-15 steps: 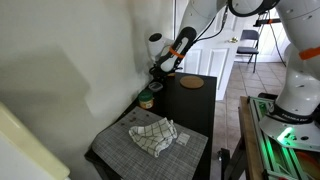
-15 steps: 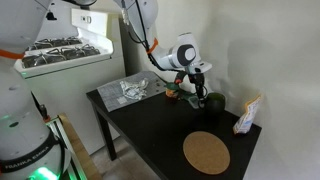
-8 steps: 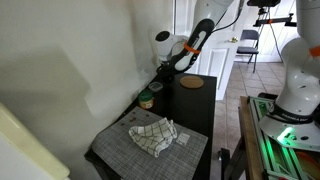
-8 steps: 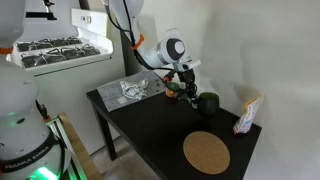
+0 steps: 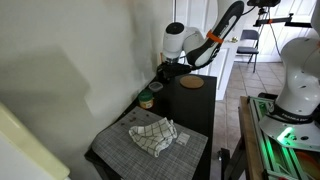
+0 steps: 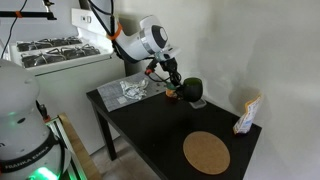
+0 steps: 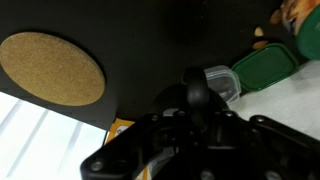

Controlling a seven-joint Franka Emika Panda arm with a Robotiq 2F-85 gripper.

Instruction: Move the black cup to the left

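Observation:
The bare tabletop [image 5: 184, 105] beside the grey mat lies below my gripper, nearer my base, so next my gripper will move back, lower the black cup and release it.
The black cup [image 6: 194, 92] is a small dark cylinder at the back of the black table [image 6: 150, 125], just right of my gripper [image 6: 177, 84]. The gripper's fingers close on the cup's handle on its left side, and the cup looks slightly raised and tilted. In an exterior view the gripper [image 5: 170, 68] is at the wall side of the table and the cup is hidden behind it. The wrist view is dark, and the black jaws fill the lower part of it.
A round cork disc [image 6: 206, 152] [image 5: 191, 82] [image 7: 50, 68] lies on the table. A green-topped jar [image 5: 146, 100] stands by the wall. A crumpled cloth [image 5: 153, 135] lies on a grey mat [image 5: 120, 150]. A yellow packet [image 6: 245, 115] leans at the far corner.
The arm has swung left along the back of the table, and the black cup has moved left with the gripper, away from the yellow packet.

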